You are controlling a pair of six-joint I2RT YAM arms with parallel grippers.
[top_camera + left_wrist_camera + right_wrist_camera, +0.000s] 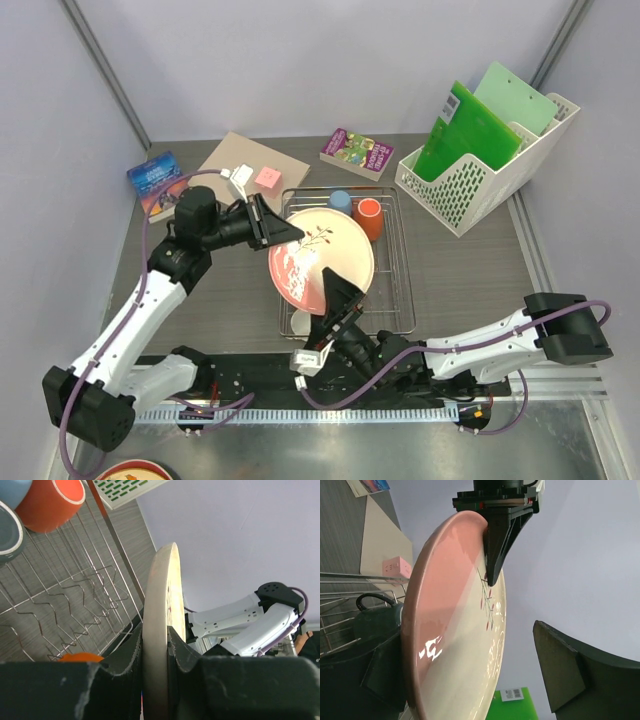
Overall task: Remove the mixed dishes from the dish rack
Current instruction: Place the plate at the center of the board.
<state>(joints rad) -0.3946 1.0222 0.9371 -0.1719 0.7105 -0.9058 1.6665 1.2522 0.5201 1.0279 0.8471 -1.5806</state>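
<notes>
The plate will go next in my left gripper across to the left in the top view, then down to bare tabletop beside the rack point(397, 292), where I will release it.
The pink round plate point(322, 262) stands on edge, tilted, over the left part of the dish rack point(397, 292). My left gripper point(281, 232) is shut on its upper left rim; in the left wrist view point(156, 636) both pads press the plate's edge point(160, 595). My right gripper point(338, 300) is open at the plate's lower edge, one finger behind the plate point(455, 630) and the other finger point(562, 667) apart from its face. The light blue cup point(340, 200) and orange mug point(369, 216) stand at the rack's far end. The dark grey mug point(372, 625) sits behind the plate. An orange thing point(80, 656) peeks over my left finger.
A white perforated file holder point(478, 185) with green folders stands at the back right. Two books point(358, 153) point(154, 178) and a cardboard sheet point(235, 160) with a pink block point(267, 178) lie behind the rack. A red-rimmed dish point(130, 470) shows at the bottom left.
</notes>
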